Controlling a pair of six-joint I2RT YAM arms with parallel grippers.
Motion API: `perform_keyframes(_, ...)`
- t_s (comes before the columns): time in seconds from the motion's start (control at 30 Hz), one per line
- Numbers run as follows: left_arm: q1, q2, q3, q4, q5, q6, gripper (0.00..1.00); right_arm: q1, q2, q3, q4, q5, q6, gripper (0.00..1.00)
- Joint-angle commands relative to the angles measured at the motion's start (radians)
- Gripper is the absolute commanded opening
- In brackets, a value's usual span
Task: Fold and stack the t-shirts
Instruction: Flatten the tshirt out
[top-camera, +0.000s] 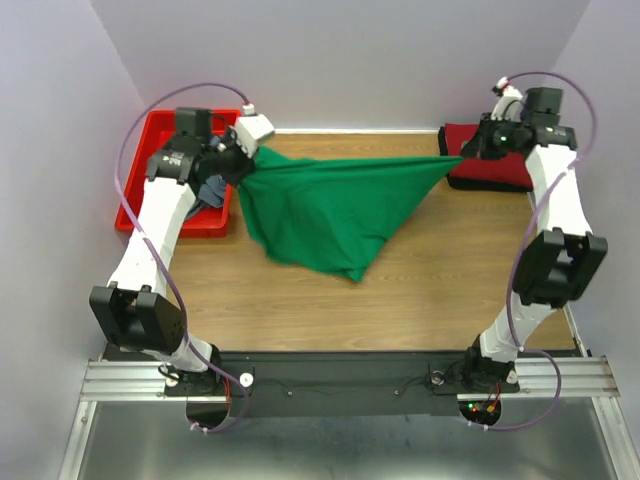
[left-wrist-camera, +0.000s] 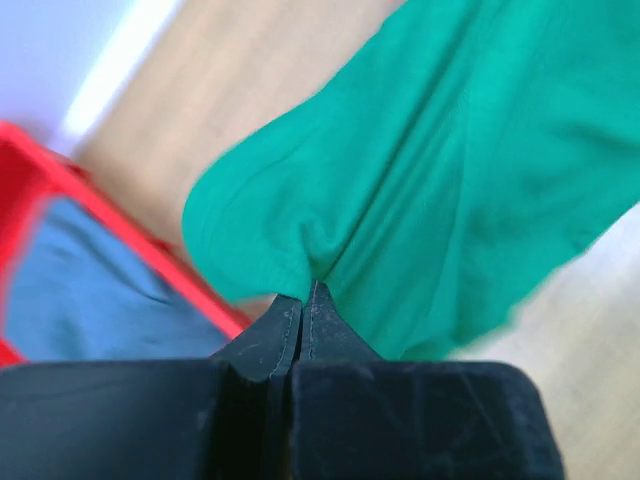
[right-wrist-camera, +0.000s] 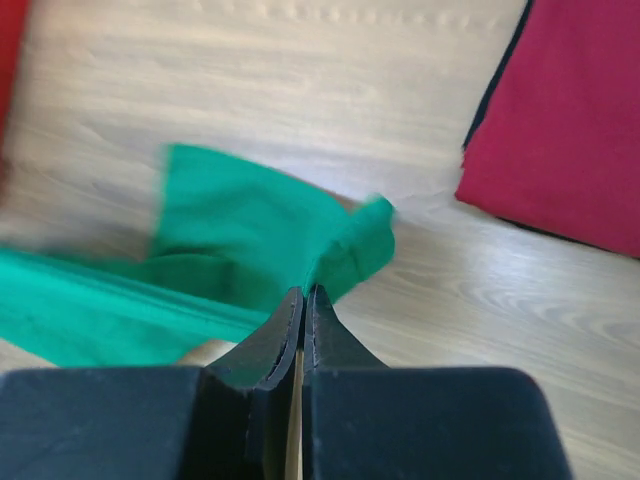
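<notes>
The bunched green edge hangs beside the bin's rim, so I will next pull it back and down with my left gripper to the bare wood nearer my base and let go.
The bright green t-shirt (top-camera: 330, 205) hangs stretched above the table between my two grippers, its lower part drooping toward the wood. My left gripper (top-camera: 250, 160) is shut on its left edge, with the cloth bunched at the tips (left-wrist-camera: 305, 290). My right gripper (top-camera: 470, 150) is shut on its right corner (right-wrist-camera: 305, 292). The green cloth covers the middle and upper right of the left wrist view (left-wrist-camera: 440, 170) and trails left in the right wrist view (right-wrist-camera: 220, 260). The dark red t-shirt (top-camera: 490, 160) lies folded at the back right, over a dark layer. The grey-blue t-shirt (left-wrist-camera: 90, 290) lies in the red bin.
The red plastic bin (top-camera: 150, 135) stands at the back left, under my left arm. The dark red shirt also shows in the right wrist view (right-wrist-camera: 570, 120). White walls close the table on three sides.
</notes>
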Motion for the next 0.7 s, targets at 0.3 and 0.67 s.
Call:
perform_keyframes(0.3,0.121,-0.280,-0.469,-0.040,0.131,0.360,0.00,-0.084,-0.435,-0.525,0.000,-0.068,-0.138,0.01)
perform_keyframes(0.67,0.115,-0.273,-0.752,-0.061,-0.050,0.458,0.53,0.119,-0.364,-0.710,-0.213,0.113,-0.368,0.88)
